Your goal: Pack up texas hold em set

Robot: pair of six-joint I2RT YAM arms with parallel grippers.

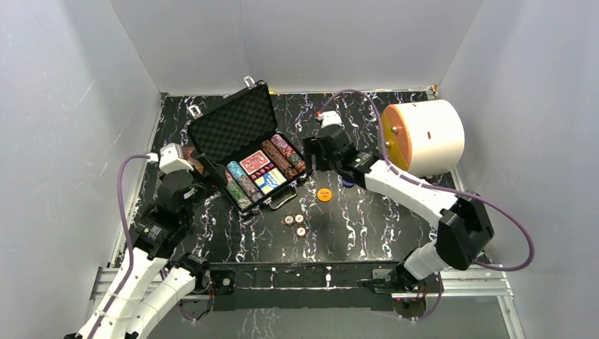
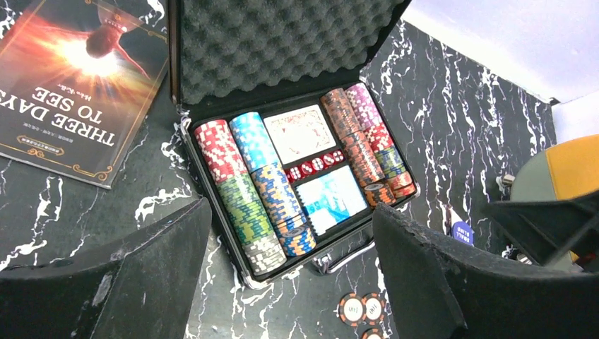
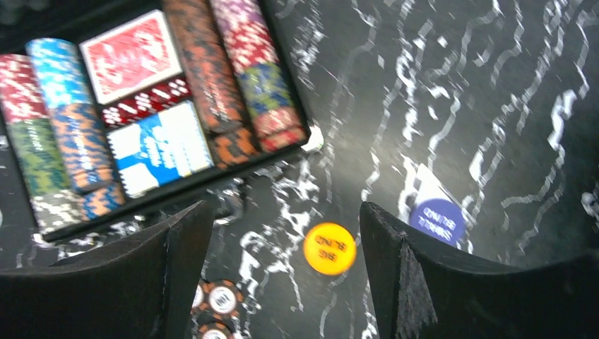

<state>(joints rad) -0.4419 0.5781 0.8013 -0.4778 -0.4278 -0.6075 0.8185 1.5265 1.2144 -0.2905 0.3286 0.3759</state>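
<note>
The robot's right gripper will move down and back next until its two fingers are on both sides of the rim of the orange button [image 1: 324,195] [image 3: 330,248], which lies flat on the tabletop, below the gripper and slightly back.
The black case [image 1: 229,127] lies open at the back left, foam lid up, holding rows of poker chips [image 2: 244,191], a red deck [image 2: 300,133], a blue deck [image 2: 332,198] and red dice [image 2: 314,164]. Three loose chips [image 1: 295,224] lie on the table in front of it. An orange button [image 1: 324,195] and a blue button [image 3: 437,221] lie to the case's right. My left gripper [image 2: 289,212] hovers open left of the case, holding nothing. My right gripper [image 3: 286,206] hangs open above the table by the case's right corner, with the orange button [image 3: 330,248] below it.
A big white cylinder with an orange face [image 1: 424,138] lies on its side at the back right. A dark booklet [image 2: 70,85] lies left of the case, under my left arm. White walls close in the black marbled table [image 1: 367,226] on three sides.
</note>
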